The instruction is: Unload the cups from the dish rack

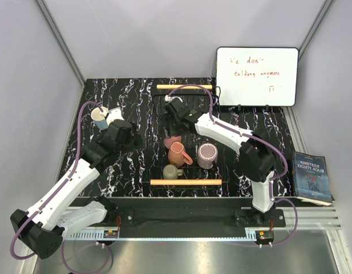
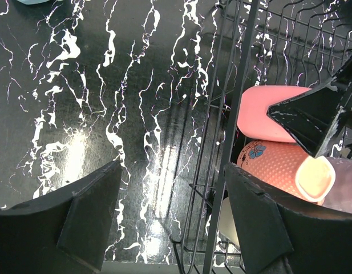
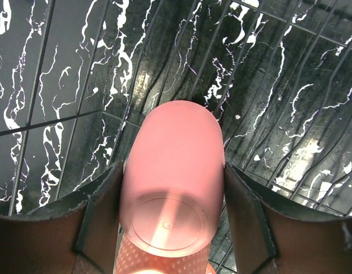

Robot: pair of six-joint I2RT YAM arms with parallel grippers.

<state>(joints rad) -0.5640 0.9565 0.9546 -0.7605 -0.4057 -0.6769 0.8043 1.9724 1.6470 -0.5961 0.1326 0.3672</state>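
Observation:
To the right of my left gripper in the top view is the pink cup (image 1: 172, 141), its sides already pinched, so next I tilt level and reach across to it.
The black wire dish rack (image 1: 190, 117) sits mid-table. In it are the pink cup (image 1: 172, 141), the terracotta cup (image 1: 177, 153), the mauve cup (image 1: 207, 155) and the olive-grey cup (image 1: 171, 171). The light blue cup (image 1: 99, 116) stands upright on the table, left of the rack. My right gripper (image 1: 171, 132) reaches into the rack. Its jaws press both sides of the pink cup (image 3: 173, 171), whose base faces the camera and which lies against the terracotta cup (image 3: 164, 260). My left gripper (image 1: 129, 137) is open and empty, high over the rack's left edge (image 2: 230, 142).
The rack has wooden bar handles at its far end (image 1: 184, 87) and near end (image 1: 186, 182). A whiteboard (image 1: 257, 68) stands at the back right. A book (image 1: 312, 177) lies at the table's right edge. The right gripper's finger (image 2: 318, 114) shows in the left wrist view.

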